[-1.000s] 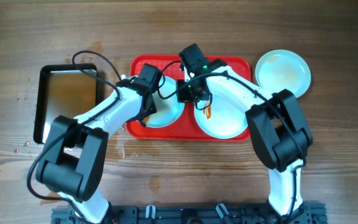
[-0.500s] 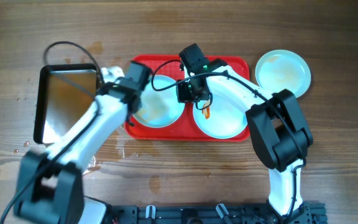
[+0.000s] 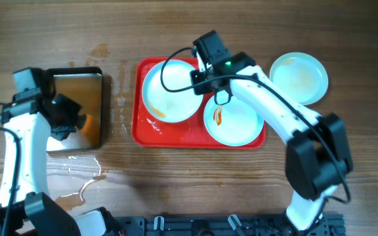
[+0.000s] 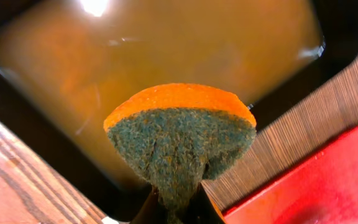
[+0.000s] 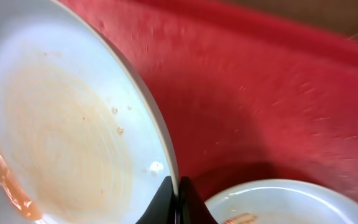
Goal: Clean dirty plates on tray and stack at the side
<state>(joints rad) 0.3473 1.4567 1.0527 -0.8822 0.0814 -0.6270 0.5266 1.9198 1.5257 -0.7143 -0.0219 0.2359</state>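
The third plate [image 3: 298, 78] is past the tray, to the right of my right gripper in the overhead view. I should lift my right gripper, move it across, lower it onto the plate and release.
Three white plates show. The left plate [image 3: 169, 92] [image 5: 61, 124] is tilted above the red tray [image 3: 146, 131] [image 5: 260, 93], with my right gripper [image 3: 202, 80] [image 5: 178, 196] shut on its right rim; an orange smear sits at its lower left edge. A second plate [image 3: 233, 121] [image 5: 278, 202] lies flat on the tray with an orange smear. The third plate [image 3: 298, 77] rests on the table right of the tray. My left gripper [image 3: 74, 121] [image 4: 178, 208] is shut on an orange-and-green sponge [image 3: 85, 122] [image 4: 179, 134], held over the black pan.
The black-rimmed pan [image 3: 102, 98] [image 4: 166, 43] holds brownish water, left of the tray. Water puddles [image 3: 84, 177] lie on the wooden table in front of the pan. A tray corner [image 4: 316, 186] shows in the left wrist view.
My left arm swung left from the tray's left plate to the pan, carrying the sponge. My right gripper moved up the tray, and the left plate now stands tilted in it.
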